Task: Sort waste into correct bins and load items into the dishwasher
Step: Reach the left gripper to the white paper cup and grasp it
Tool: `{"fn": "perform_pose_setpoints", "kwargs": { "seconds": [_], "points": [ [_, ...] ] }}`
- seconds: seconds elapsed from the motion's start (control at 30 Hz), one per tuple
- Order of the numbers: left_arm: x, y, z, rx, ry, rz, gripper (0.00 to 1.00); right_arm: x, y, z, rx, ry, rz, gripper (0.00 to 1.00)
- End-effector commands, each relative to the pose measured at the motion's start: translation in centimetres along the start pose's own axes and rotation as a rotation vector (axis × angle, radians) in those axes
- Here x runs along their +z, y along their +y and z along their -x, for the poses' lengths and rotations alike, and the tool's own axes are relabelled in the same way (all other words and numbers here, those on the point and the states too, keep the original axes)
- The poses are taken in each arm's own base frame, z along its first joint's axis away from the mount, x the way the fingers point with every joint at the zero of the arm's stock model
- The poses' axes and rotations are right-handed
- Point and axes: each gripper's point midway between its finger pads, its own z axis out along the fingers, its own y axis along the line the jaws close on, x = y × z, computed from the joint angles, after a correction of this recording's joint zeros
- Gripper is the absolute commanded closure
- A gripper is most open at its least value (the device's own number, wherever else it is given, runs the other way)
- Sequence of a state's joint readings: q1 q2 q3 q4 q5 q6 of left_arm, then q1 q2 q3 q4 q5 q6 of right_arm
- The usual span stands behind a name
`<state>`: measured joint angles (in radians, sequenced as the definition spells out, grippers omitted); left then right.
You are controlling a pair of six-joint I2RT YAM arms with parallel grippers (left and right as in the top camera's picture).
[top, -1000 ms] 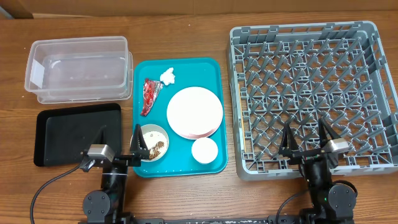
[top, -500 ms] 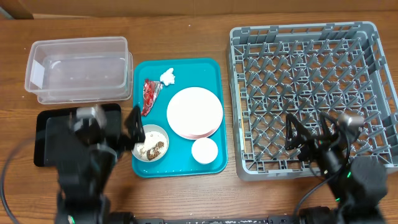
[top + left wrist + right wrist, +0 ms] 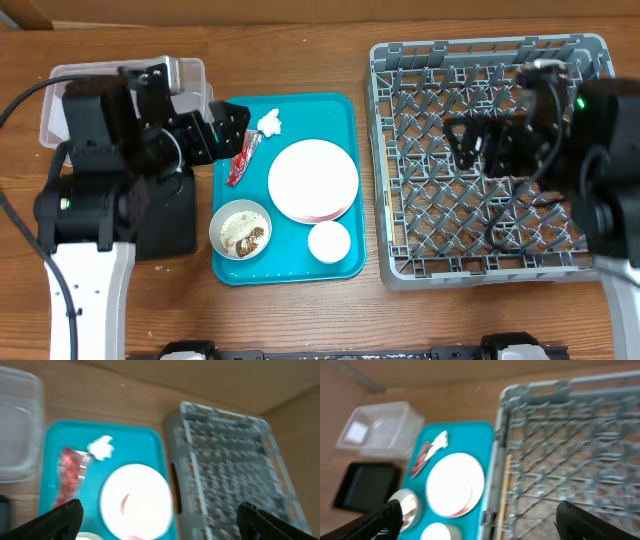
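Note:
My left gripper draws back next and goes down onto the bowl-side rim [image 3: 311,242] of the small white cup below, where bare tray leaves room.
On the teal tray [image 3: 340,108] lie a red wrapper [image 3: 243,157], a white tissue [image 3: 269,123], a stack of round pale pink bowls [image 3: 313,181], a small white cup [image 3: 329,241] and a cream bowl [image 3: 241,228] holding rice-like scraps. My left gripper [image 3: 228,128] hangs open and empty at the tray's left edge, above the wrapper [image 3: 70,467]. Its arm covers much of the clear tub [image 3: 55,110] and the black tray [image 3: 175,215]. My right gripper [image 3: 463,140] hovers open and empty over the grey dish rack [image 3: 490,60], pointing toward the stack of bowls [image 3: 454,484].
A bare wooden table [image 3: 300,50] surrounds everything. The rack's tall wall [image 3: 497,455] stands right beside the teal tray. Cables trail from both arms. A cardboard edge [image 3: 25,12] shows at the back left corner.
Both arms have lifted from the table's front edge and swung toward the back, the left over the tub and black tray, the right over the rack. Both grippers stayed open.

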<state>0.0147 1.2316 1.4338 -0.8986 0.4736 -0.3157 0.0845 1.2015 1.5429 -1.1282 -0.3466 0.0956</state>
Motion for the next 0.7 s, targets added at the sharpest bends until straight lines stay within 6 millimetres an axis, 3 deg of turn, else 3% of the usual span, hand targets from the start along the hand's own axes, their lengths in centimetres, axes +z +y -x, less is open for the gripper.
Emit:
{"fn": "perform_pose_setpoints", "kwargs": {
  "seconds": [0.0, 0.13, 0.27, 0.37, 0.47, 0.57, 0.67],
  "points": [
    [0.4, -3.0, -0.5, -0.030, 0.068, -0.174, 0.00, 1.0, 1.8, 0.4, -0.002, 0.038, 0.126, 0.00],
    [1.7, -1.8, -2.9, -0.048, 0.169, -0.097, 0.00, 2.9, 1.0, 0.1, 0.023, 0.090, 0.117, 0.03],
    [2.5, 0.5, -6.9, -0.021, 0.303, 0.127, 0.07, 4.7, 1.0, -1.4, 0.039, 0.175, 0.111, 0.05],
    [2.7, 0.0, -8.5, 0.026, 0.350, 0.167, 0.08, 5.9, 2.1, -3.1, 0.035, 0.257, 0.110, 0.05],
    [2.9, -0.9, -8.7, 0.032, 0.352, 0.152, 0.08, 7.0, 3.2, -5.6, 0.026, 0.354, 0.069, 0.06],
    [2.9, -0.9, -8.9, 0.001, 0.357, 0.153, 0.18, 7.7, 3.2, -7.6, 0.036, 0.415, -0.045, 0.06],
    [2.7, -1.0, -10.6, 0.034, 0.422, 0.171, 0.28, 8.0, 2.2, -7.4, 0.128, 0.386, -0.149, 0.07]
  ]
}}
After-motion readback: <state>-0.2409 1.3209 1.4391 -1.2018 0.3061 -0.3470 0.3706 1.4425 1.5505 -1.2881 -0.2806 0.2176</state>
